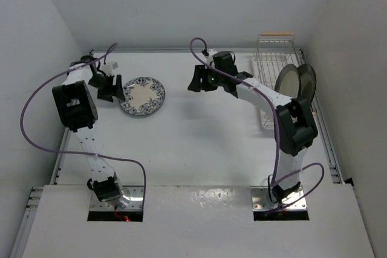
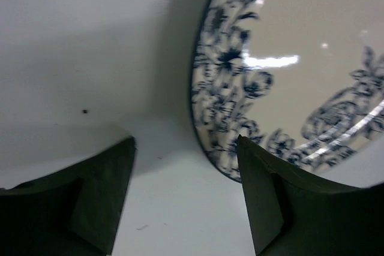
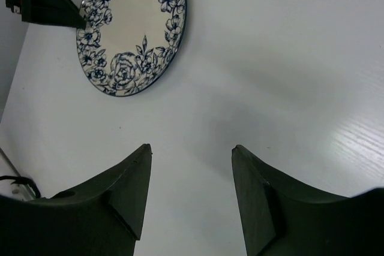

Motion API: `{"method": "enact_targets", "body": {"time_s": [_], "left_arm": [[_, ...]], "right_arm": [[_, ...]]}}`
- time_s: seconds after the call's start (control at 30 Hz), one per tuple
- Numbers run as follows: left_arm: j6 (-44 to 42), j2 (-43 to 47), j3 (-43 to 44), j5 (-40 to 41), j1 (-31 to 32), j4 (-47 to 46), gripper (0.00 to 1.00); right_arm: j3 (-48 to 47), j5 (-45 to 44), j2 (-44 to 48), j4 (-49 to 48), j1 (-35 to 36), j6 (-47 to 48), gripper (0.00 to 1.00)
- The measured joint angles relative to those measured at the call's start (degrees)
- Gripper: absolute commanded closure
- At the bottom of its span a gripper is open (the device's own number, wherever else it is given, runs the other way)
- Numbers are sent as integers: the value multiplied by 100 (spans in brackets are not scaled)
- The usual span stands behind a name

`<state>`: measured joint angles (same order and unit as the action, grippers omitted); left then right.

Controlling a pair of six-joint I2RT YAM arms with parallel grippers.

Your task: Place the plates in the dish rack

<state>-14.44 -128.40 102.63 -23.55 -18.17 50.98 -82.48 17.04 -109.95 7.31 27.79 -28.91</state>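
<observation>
My left gripper will move toward the right in the top view next, pushing the blue floral plate [image 1: 143, 95] and straddling its closest rim, because the plate lies flat on the tabletop.
The blue floral plate [image 1: 143, 95] lies flat on the table at the back left. It also shows in the left wrist view [image 2: 288, 70] and the right wrist view [image 3: 132, 28]. My left gripper [image 1: 116, 90] is open at the plate's left rim [image 2: 186, 142], one finger over the rim edge, nothing held. My right gripper [image 1: 196, 81] is open and empty over bare table [image 3: 191, 148], right of the plate. Two grey plates [image 1: 296, 81] stand upright in the white wire dish rack [image 1: 275, 58] at the back right.
The rack has a wooden handle bar [image 1: 277, 34] at its far end. White walls close the table at the back and both sides. Purple cables [image 1: 36, 98] loop from both arms.
</observation>
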Motion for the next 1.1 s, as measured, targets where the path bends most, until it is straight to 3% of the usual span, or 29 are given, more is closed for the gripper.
{"method": "enact_targets", "body": {"time_s": [0.1, 0.23, 0.33, 0.37, 0.5, 0.6, 0.67, 0.97, 1.1], "left_arm": [[-9, -186, 258, -380, 59, 210, 30], [-61, -433, 422, -1034, 142, 466, 48], [-111, -621, 481, -1416, 234, 614, 76], [-125, -706, 492, -1537, 291, 702, 100], [37, -1069, 645, -2490, 490, 1156, 100], [-330, -1134, 629, -2710, 649, 1556, 100], [-538, -1062, 616, -2697, 758, 1602, 100], [-2179, 1001, -107, -2420, 1296, 1554, 100], [-2651, 1303, -105, -2664, 1440, 1690, 100]], "right_arm": [[448, -13, 413, -122, -22, -7, 44], [953, -55, 938, -232, -70, -11, 44], [1285, -81, 1154, -299, -105, -31, 44], [1388, -101, 1185, -332, -105, -42, 44], [1694, -138, 1196, -334, -114, -74, 35], [1794, -44, 1196, -315, -116, -57, 26], [1799, 61, 1189, -308, -114, -7, 26], [1740, 955, 553, -560, -37, 85, 23], [1740, 1244, 219, -855, 149, 9, 23]]}}
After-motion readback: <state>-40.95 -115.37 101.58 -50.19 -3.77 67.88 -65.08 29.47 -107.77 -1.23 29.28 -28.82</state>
